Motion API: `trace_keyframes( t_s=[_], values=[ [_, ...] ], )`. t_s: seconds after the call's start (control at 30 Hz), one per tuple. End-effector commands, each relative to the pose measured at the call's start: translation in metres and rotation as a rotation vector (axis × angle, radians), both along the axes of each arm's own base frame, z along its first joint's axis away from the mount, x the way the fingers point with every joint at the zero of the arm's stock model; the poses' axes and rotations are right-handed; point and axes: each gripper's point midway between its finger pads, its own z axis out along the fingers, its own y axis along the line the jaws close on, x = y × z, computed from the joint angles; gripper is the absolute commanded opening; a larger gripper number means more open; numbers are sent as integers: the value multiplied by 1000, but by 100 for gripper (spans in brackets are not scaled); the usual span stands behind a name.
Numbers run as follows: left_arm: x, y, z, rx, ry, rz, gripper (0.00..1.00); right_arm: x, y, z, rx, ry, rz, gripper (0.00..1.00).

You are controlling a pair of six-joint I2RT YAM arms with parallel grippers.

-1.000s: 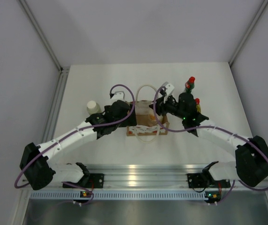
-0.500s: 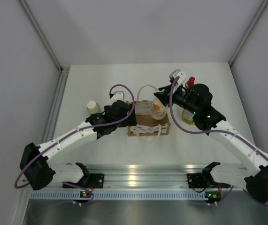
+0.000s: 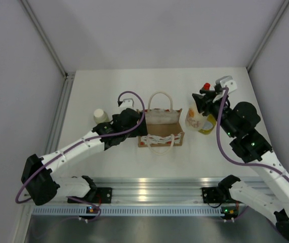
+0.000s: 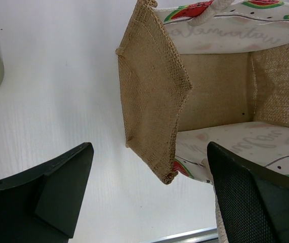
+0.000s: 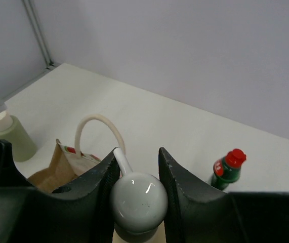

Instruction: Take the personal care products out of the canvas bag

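I will next carry the cream bottle [image 3: 193, 119] back and down onto the tabletop on the near side of the yellow bottle and let it go there with my right gripper, because that spot is clear.
The canvas bag [image 3: 160, 129] stands upright mid-table, and the left wrist view shows its inside [image 4: 220, 86] bare. My left gripper [image 3: 139, 121] stands open at the bag's left end, its fingers either side of a lower corner [image 4: 165, 174]. My right gripper [image 3: 199, 103] is shut on the white pump head [image 5: 136, 200] of the cream bottle [image 3: 193, 119], which hangs to the right of the bag. A dark green bottle with a red cap [image 3: 205, 89] stands behind it, a yellow bottle [image 3: 208, 125] beside it. The pale green bottle [image 3: 99, 115] stands left of the bag.
White walls with metal corner posts close in the table at the back and sides. An aluminium rail [image 3: 154, 188] runs along the near edge between the arm bases. The bag's rope handle [image 5: 97, 132] arches up close to my right fingers.
My right arm has lifted the cream pump bottle out of the bag and carried it right, towards the two red-capped bottles. The left arm and bag have not moved.
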Motion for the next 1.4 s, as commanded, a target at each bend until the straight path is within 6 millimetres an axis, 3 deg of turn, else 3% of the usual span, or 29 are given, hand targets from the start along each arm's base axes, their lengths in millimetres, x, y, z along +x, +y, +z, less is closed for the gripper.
trace_keyframes(
  t_s=[0.0, 0.03, 0.17, 0.2, 0.4, 0.5, 0.87, 0.9, 0.93, 1.0, 1.03, 1.23, 1.37],
  values=[
    [5, -8, 26, -66, -51, -1, 98, -8, -34, 25, 81, -89, -133, 0],
    [5, -7, 30, -73, -59, -2, 98, -6, -34, 8, 63, -71, -140, 0],
    [3, -7, 44, -99, -84, -13, 98, -5, -47, -22, 58, -68, -205, 0],
    [3, -7, 47, -103, -91, -17, 98, -2, -47, -43, 39, -42, -216, 0],
    [-4, -2, 69, -142, -139, -35, 98, -5, -58, -70, 125, -71, -264, 0],
    [-7, 2, 78, -147, -153, -43, 98, -5, -60, -99, 125, -69, -276, 0],
    [-17, 37, 107, -84, -220, -2, 98, -4, -59, -141, 118, -8, -278, 1],
    [-17, 40, 107, -74, -223, 8, 98, -4, -58, -143, 116, -1, -278, 5],
    [-16, 45, 108, -60, -230, 28, 98, -4, -59, -146, 112, 11, -280, 21],
    [-17, 51, 106, -36, -226, 42, 98, -5, -58, -147, 115, 21, -279, 40],
    [-16, 54, 106, -25, -231, 56, 98, -5, -59, -150, 108, 35, -283, 54],
    [-14, 73, 101, 47, -230, 127, 98, -9, -61, -146, 109, 42, -283, 79],
    [-10, 92, 105, 108, -241, 196, 98, -18, -67, -127, 115, 61, -290, 82]
  ],
)
